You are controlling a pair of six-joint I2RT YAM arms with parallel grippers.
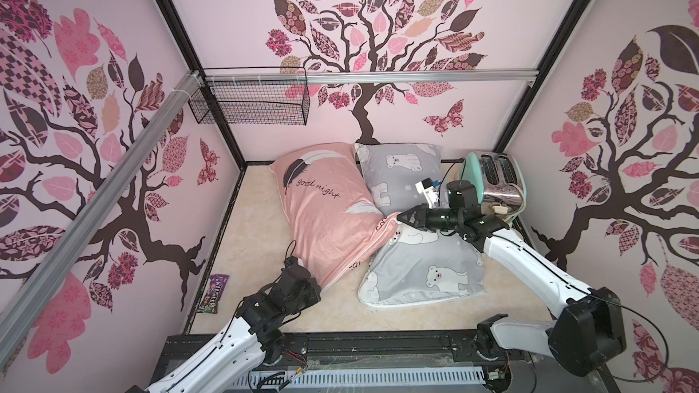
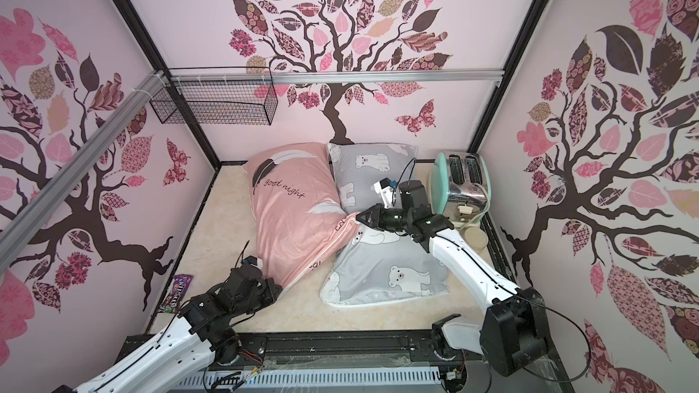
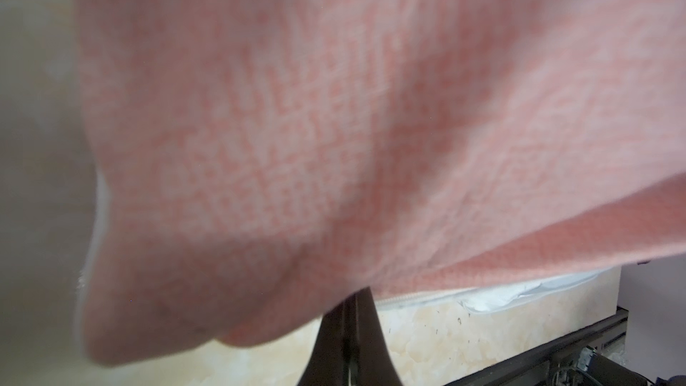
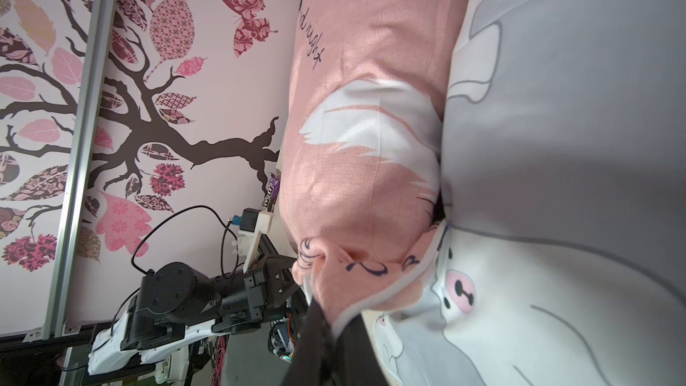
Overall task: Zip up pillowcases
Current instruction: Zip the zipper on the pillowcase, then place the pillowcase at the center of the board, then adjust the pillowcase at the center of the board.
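The grey polar-bear pillowcase is below the gripper, so my right gripper should next lower the near right corner of the pink case onto it and let go there.
In both top views the pink "good night" pillowcase lies slanted across the table, its near-right side overlapping a grey polar-bear pillowcase. The grey bear pillowcase reaches to the back. My left gripper is shut at the pink case's near-left corner, tips hidden under the fabric. My right gripper is shut on the pink case's near-right corner with white piping. The pink edge runs taut between them. In the left wrist view, the grey bear pillowcase's white-edged corner shows past that edge.
A mint and chrome toaster stands at the back right, close behind my right wrist. A black wire basket hangs on the back rail. A purple candy packet lies by the left wall. A beige disc lies beside the toaster.
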